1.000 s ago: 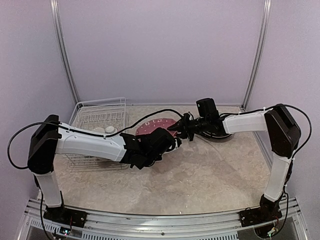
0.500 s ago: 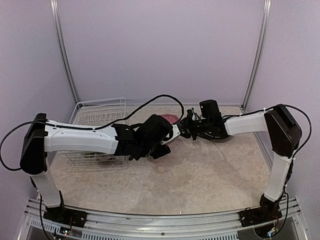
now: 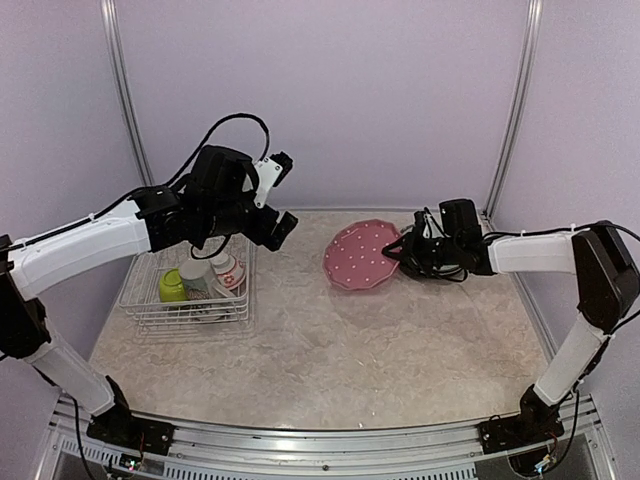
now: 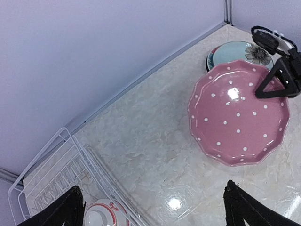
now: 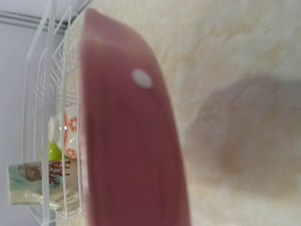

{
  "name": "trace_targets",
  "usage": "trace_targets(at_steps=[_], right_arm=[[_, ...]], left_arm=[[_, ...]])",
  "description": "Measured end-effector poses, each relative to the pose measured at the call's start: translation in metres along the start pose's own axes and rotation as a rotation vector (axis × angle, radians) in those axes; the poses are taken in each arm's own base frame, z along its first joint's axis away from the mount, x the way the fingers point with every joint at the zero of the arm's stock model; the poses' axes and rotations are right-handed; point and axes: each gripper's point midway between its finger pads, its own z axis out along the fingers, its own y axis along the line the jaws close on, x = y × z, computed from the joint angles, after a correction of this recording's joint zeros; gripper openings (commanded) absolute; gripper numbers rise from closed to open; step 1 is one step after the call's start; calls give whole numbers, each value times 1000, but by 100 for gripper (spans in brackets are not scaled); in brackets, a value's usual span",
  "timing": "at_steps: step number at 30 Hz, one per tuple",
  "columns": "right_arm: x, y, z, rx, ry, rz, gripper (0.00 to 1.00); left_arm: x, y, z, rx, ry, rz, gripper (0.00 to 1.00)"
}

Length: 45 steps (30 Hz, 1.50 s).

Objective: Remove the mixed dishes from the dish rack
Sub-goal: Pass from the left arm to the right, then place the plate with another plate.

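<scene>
The teal-topped stack is below my right gripper, to its right in the top view, so I will next carry the plate sideways and down and release it there.
My right gripper (image 3: 394, 250) is shut on the rim of the pink polka-dot plate (image 3: 360, 255) (image 4: 237, 113), holding it tilted just above the table right of centre. In the right wrist view the plate's edge (image 5: 131, 141) fills the middle and hides the fingers. My left gripper (image 3: 278, 226) (image 4: 157, 212) hangs open and empty, raised above the right edge of the white wire dish rack (image 3: 150, 310) (image 4: 51, 174). Inside the rack sit a lime-green bowl (image 3: 172, 285) (image 5: 51, 150), a cream printed mug (image 3: 197, 277) (image 5: 37, 181) and a small white-and-red bowl (image 3: 228, 270) (image 4: 101, 214).
A stack of plates, topped by a pale teal one with a flower (image 4: 235, 51), lies at the back right under my right arm. Purple walls with metal posts close in the back and sides. Marble tabletop (image 3: 350, 350) lies between rack and stack.
My left gripper has opened, let go of the pink plate, and risen back left over the rack. My right gripper keeps the plate and has drawn it slightly right.
</scene>
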Motion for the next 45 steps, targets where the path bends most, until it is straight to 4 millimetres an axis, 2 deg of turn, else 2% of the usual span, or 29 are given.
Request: trace_targets(at_steps=[4, 7, 12, 19, 24, 29, 35, 45], right_arm=[[-15, -6, -25, 10, -59, -14, 0], [-29, -15, -42, 28, -106, -12, 0], [-50, -37, -74, 71, -179, 17, 0], [-86, -61, -114, 109, -284, 56, 0], [-108, -84, -140, 127, -346, 102, 0], [-122, -106, -149, 128, -369, 140, 0], [-127, -134, -133, 133, -318, 194, 0], [-145, -145, -110, 87, -286, 201, 0]], left_arm=[[-6, 45, -14, -7, -37, -171, 99], [-8, 71, -22, -7, -61, -289, 99], [-4, 129, -39, -22, -109, -530, 99], [15, 193, -53, -25, -152, -810, 99], [35, 223, -58, -28, -152, -953, 99], [40, 236, -63, -17, -166, -1019, 99], [42, 240, -65, 2, -169, -1051, 99], [44, 238, -62, 27, -159, -1063, 99]])
